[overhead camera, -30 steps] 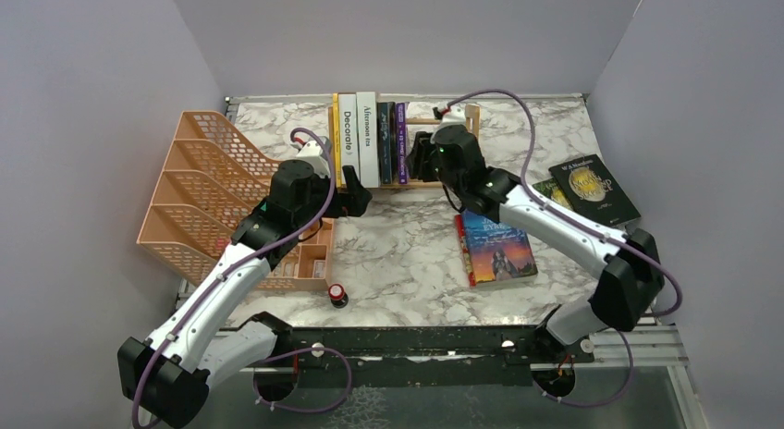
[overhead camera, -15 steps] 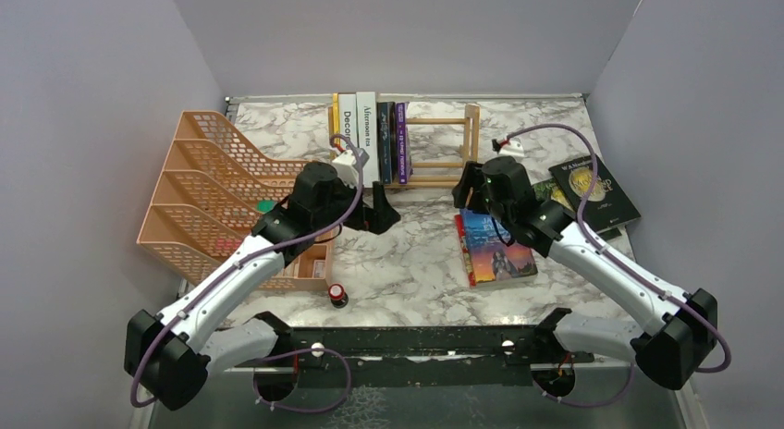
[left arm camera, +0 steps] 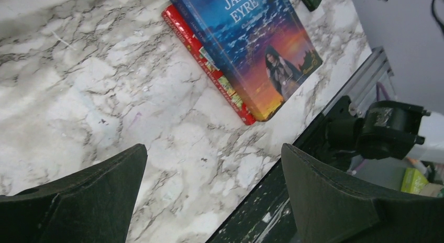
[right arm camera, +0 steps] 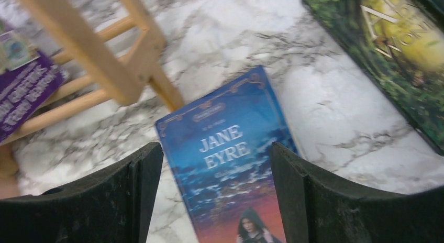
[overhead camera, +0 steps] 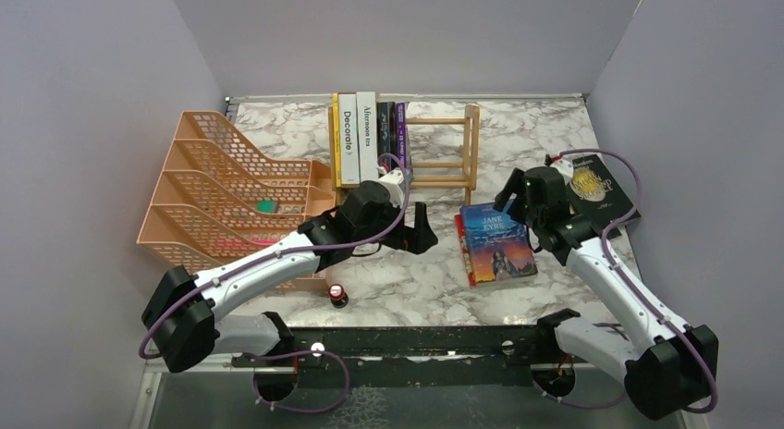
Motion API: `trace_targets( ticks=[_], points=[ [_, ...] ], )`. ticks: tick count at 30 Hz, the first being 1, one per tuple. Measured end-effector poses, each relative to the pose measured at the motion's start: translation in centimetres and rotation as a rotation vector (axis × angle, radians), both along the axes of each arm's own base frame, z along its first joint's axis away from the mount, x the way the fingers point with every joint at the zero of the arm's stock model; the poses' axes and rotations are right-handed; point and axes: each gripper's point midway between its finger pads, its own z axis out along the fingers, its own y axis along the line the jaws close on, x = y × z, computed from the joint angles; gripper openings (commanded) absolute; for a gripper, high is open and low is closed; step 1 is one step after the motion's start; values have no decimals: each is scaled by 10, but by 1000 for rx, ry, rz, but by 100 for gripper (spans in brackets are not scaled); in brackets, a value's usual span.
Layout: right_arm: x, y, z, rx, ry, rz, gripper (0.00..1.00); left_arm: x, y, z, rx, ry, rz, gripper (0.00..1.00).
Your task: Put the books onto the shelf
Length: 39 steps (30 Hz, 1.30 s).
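Observation:
My left gripper moves down and to its right in the top view onto the spine of "Jane Eyre" next, since that spine faces it from below.
Several books stand upright at the left end of the light-wood shelf: a thin yellow one, white "Decorate", white "Afternoon tea" and a purple one. Blue "Jane Eyre" lies flat on a red book on the marble table. A dark green book with gold lies at the right. My right gripper hangs open over the top end of "Jane Eyre", holding nothing. Just left of that stack, my left gripper is open and empty, with "Jane Eyre" ahead of it.
An orange mesh file tray fills the left side. A small red-capped object stands near the front edge, by the black rail. Grey walls close in the table on three sides.
Both arms have drawn back from the shelf. The right gripper came down over "Jane Eyre" and its jaws spread wider. The left gripper swung right toward the book stack.

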Motion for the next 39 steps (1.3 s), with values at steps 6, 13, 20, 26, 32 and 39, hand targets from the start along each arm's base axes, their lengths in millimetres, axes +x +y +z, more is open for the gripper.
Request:
trace_targets(
  ticks=[6, 13, 20, 26, 32, 39],
  points=[
    [-14, -35, -44, -16, 92, -113, 83, 0, -31, -5, -79, 62, 45, 98],
    [-29, -50, -88, -58, 207, -188, 89, -9, -63, -32, -95, 137, 43, 98],
    [-27, -49, -92, -33, 206, -196, 86, -11, -83, -57, -96, 188, 46, 98],
    [-33, -35, -98, 41, 232, -139, 62, -7, -96, -70, -100, 211, 52, 98],
    [-53, -23, -101, 114, 235, -72, 49, -5, -98, -89, -68, 229, 57, 96],
    [-57, 3, -107, 212, 272, 32, 43, -5, -102, -120, -35, 291, 86, 91]
  ],
)
